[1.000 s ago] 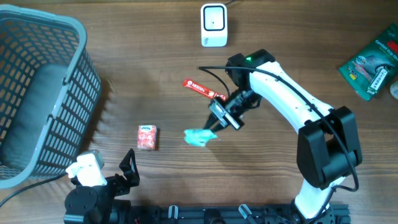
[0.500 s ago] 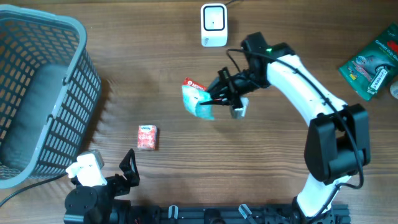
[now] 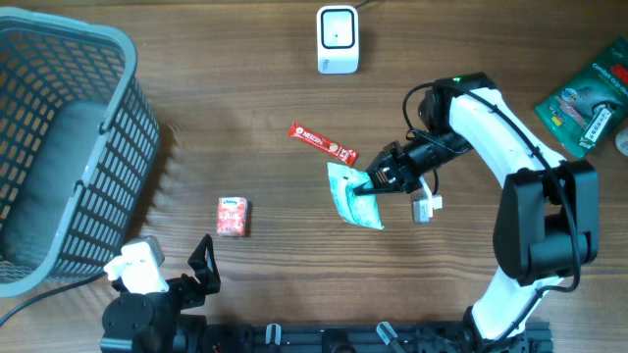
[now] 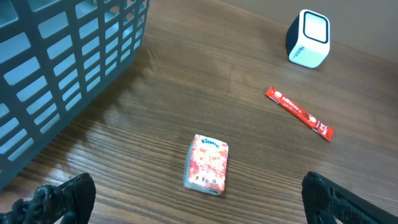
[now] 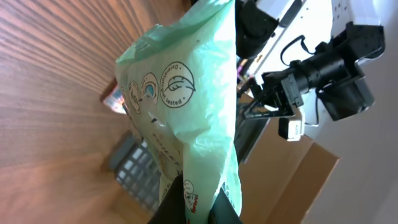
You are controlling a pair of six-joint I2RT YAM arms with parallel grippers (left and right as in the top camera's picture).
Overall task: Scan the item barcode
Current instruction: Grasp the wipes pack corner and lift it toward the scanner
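Note:
I will move my right gripper outward toward the scanner (image 3: 337,39) next, then down onto the tabletop near the green package to let go of the packet, because that spot is bare.
My right gripper (image 3: 381,180) is shut on a pale green soft packet (image 3: 353,196), held above the table right of centre. In the right wrist view the packet (image 5: 186,93) stands up out of the closed gripper (image 5: 199,202), its printed round logos showing; no barcode is visible. The white scanner (image 3: 337,39) stands at the back centre, well apart from the packet. My left gripper (image 4: 202,205) is open near the front left, with a small red Kleenex pack (image 4: 208,163) lying on the table just beyond its fingers.
A grey basket (image 3: 59,147) fills the left side. A red stick sachet (image 3: 322,143) lies between the scanner and the held packet. A green package (image 3: 584,98) lies at the right edge. The Kleenex pack (image 3: 233,216) sits left of centre.
The right arm moved the green packet right and slightly forward. The left arm has not moved.

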